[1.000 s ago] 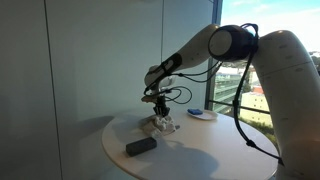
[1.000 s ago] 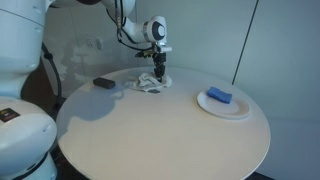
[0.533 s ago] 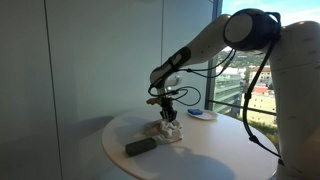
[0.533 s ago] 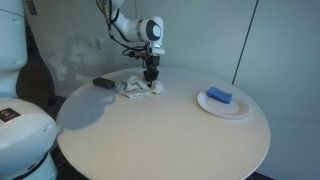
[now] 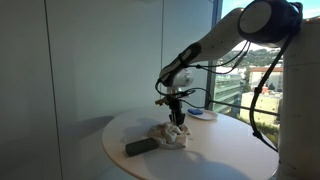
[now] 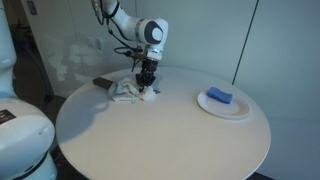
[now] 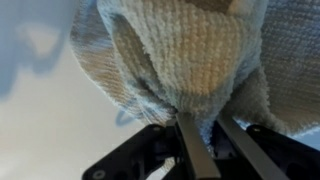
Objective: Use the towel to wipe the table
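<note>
The table's bare far edge is clear, so the gripper will next lift the pinched towel up, carry it outward over that edge and open up high to drop it there.
A crumpled whitish towel (image 5: 168,133) lies on the round white table (image 5: 200,160); it also shows in the other exterior view (image 6: 130,91) and fills the wrist view (image 7: 185,55). My gripper (image 5: 179,121) points straight down onto the towel, also seen from the opposite side (image 6: 146,86). In the wrist view the gripper (image 7: 212,140) has its two fingers (image 7: 192,150) close together with a fold of towel pinched between them, pressing it to the table (image 6: 160,130).
A dark rectangular block (image 5: 140,146) lies near the table's edge, also visible in an exterior view (image 6: 102,83). A white plate (image 6: 224,104) with a blue sponge (image 6: 219,96) sits across the table. A window and wall stand behind.
My gripper has dragged the towel across the table over the last second, sliding it steadily toward the dark block's side while staying shut on it.
</note>
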Robot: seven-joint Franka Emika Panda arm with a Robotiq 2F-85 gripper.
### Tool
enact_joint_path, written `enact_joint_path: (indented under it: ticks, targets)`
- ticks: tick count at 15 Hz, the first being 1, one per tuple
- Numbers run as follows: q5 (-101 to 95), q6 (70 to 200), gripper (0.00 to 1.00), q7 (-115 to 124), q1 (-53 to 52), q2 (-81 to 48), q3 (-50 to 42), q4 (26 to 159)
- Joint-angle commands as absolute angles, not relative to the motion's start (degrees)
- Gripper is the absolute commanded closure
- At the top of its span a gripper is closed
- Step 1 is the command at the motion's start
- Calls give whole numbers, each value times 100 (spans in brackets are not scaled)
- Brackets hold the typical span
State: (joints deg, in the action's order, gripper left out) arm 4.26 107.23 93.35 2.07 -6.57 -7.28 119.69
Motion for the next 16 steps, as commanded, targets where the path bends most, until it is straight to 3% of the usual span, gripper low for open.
enact_joint_path:
  ticks: [1, 8, 16]
  targets:
    - [755, 10959, 92, 9482, 558, -752, -927, 12662]
    - [934, 11282, 92, 9728, 1026, -818, -1263, 12891]
    - [-49, 10761, 92, 9669, 235, -1366, -453, 11080]
